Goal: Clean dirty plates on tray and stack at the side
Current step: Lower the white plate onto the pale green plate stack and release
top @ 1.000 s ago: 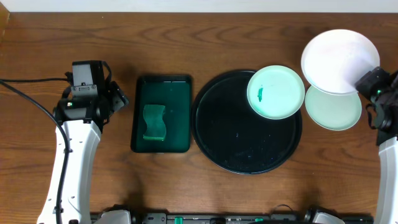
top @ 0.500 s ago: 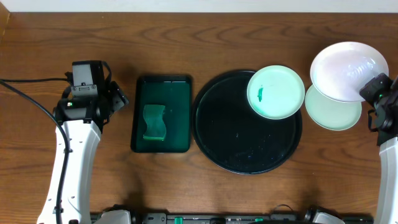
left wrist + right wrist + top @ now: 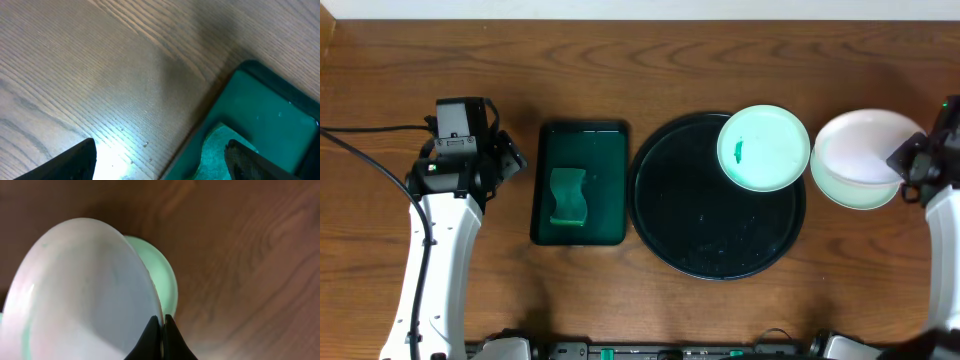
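The right gripper needs to go lower and shift toward the black tray next, setting the white plate down onto the pale-mint plate (image 3: 153,274), whose near edge sticks out.
The black tray (image 3: 700,230) lies mid-table. A mint plate (image 3: 764,148) with a small green smear rests tilted on its upper right rim. My right gripper (image 3: 905,162) is shut on the rim of a white plate (image 3: 865,148), held low over a pale-mint plate (image 3: 860,190) on the table right of the tray. In the right wrist view the fingers (image 3: 162,332) pinch the white plate (image 3: 85,290) above the mint plate (image 3: 162,275). My left gripper (image 3: 160,160) is open and empty over the table by the green tray's left edge.
A rectangular dark green tray (image 3: 580,183) holding a green sponge (image 3: 568,196) lies left of the black tray; it also shows in the left wrist view (image 3: 265,115). The left arm (image 3: 460,160) stands at the far left. The table's right edge is near my right gripper.
My right gripper has lowered the white plate down and toward the pale-mint plate, from tilted high at the far right to still tilted, low over it. The left arm has not moved.
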Motion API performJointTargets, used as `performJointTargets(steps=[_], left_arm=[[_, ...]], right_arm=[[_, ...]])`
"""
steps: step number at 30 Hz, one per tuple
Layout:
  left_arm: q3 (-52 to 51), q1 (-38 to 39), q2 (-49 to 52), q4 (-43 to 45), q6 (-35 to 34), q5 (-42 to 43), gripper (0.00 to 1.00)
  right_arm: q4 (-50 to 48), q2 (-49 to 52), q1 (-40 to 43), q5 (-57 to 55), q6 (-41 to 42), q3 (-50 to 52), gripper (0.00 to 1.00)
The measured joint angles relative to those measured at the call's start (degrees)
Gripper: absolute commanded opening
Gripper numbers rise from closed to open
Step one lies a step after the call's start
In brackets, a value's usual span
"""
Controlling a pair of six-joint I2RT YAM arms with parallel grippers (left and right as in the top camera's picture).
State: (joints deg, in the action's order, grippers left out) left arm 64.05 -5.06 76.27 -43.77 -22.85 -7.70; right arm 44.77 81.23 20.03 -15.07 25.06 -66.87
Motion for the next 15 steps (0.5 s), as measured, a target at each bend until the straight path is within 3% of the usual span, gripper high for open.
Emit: performJointTargets(steps=[15], left_arm=[[0.0, 0.0, 0.0, 0.0, 0.0, 0.02, 0.82]], right_arm=[[-1.33, 9.9, 2.64, -8.07, 3.1, 0.0, 0.01]])
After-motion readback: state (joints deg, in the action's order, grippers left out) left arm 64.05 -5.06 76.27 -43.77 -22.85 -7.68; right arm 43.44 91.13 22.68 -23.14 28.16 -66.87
